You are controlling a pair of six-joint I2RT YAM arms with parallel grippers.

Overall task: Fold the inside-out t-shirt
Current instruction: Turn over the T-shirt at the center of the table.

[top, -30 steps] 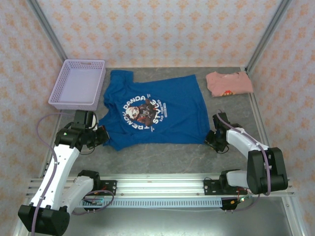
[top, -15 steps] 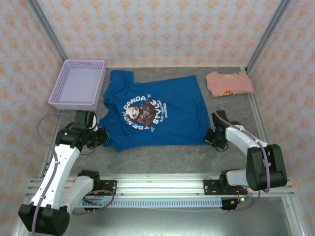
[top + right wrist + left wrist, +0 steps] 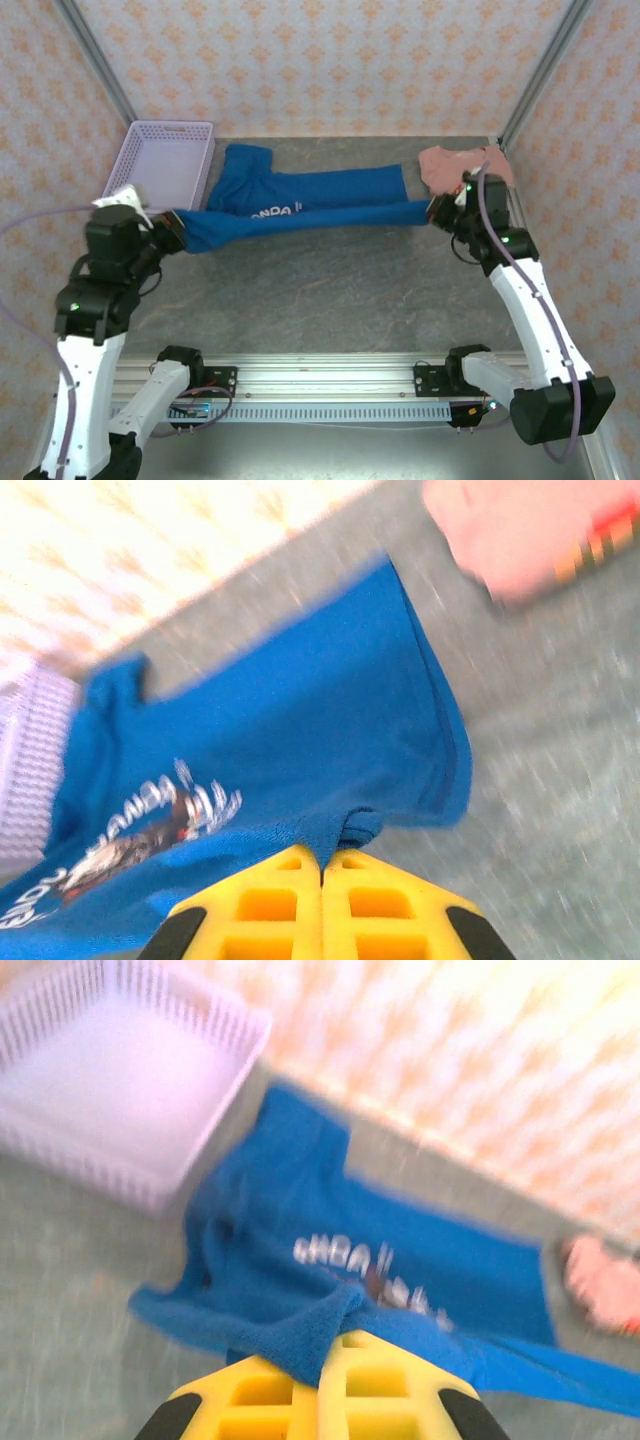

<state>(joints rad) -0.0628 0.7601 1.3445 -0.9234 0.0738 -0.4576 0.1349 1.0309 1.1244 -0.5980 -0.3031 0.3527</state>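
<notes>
I need to lift my left gripper high next, then lower it outward to the table's far edge by the basket (image 3: 274, 1076) and let go, since the shirt's sleeve side is bunched up.
The t-shirt (image 3: 320, 195) is royal blue with a white printed graphic. Its near edge is lifted and stretched in a long band between my two grippers, while the far part still lies on the grey table. My left gripper (image 3: 176, 226) is shut on the shirt's near left corner, with blue cloth pinched between the yellow fingers (image 3: 335, 1345). My right gripper (image 3: 437, 211) is shut on the near right corner, with cloth bunched at its tips (image 3: 322, 858). Part of the graphic (image 3: 150, 825) shows under the lifted edge.
A lilac plastic basket (image 3: 165, 128) stands at the back left, close to the shirt's sleeve. A folded salmon-pink shirt (image 3: 452, 160) lies at the back right, just behind my right gripper. Bare grey table (image 3: 330, 290) stretches in front of the shirt.
The right gripper has closed on the shirt's corner. Both arms have risen and carried the near edge up and toward the back, folding the shirt over and hiding most of the graphic.
</notes>
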